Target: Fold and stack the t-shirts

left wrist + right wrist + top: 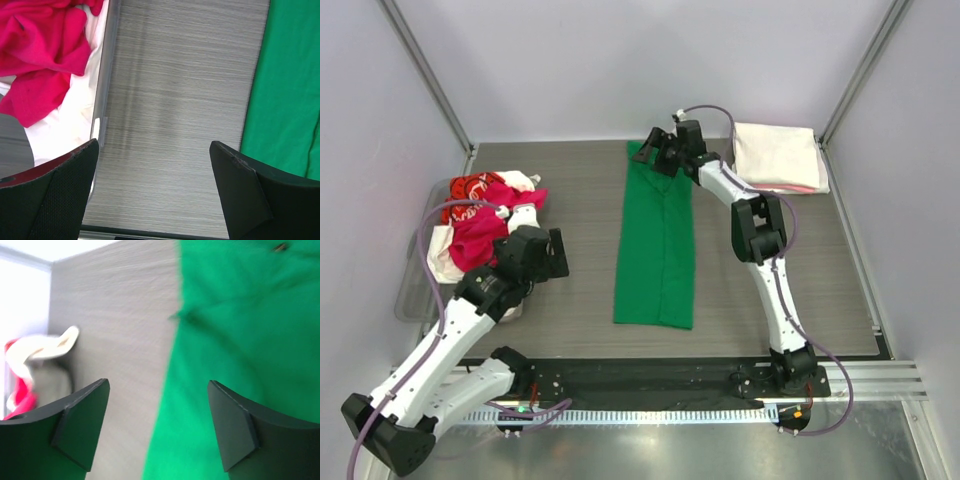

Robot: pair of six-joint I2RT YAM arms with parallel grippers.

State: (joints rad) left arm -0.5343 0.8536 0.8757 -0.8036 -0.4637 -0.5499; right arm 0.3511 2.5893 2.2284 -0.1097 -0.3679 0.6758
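Observation:
My right gripper moves back and down onto the corner of the green t-shirt's near hem farther from the bin next, because the hem lies flat and uncovered.
A bright green t-shirt [656, 240] lies on the table as a long narrow strip, running from the back towards the front. My right gripper [653, 152] hovers over its far end, open; in the right wrist view the right gripper [157, 384] straddles the left edge of the green t-shirt [240, 340] with nothing between its fingers. My left gripper [557, 256] is open over bare table, with the green t-shirt [290, 90] to its right. To its left, a magenta-red t-shirt [40, 50] is heaped on a white one [65, 125].
The unfolded heap sits in a clear plastic bin [412, 288] at the table's left edge, with a red printed shirt [472, 187] at its far end. A folded cream-white stack [778, 157] with a pink edge lies at the back right corner. Walls enclose the table.

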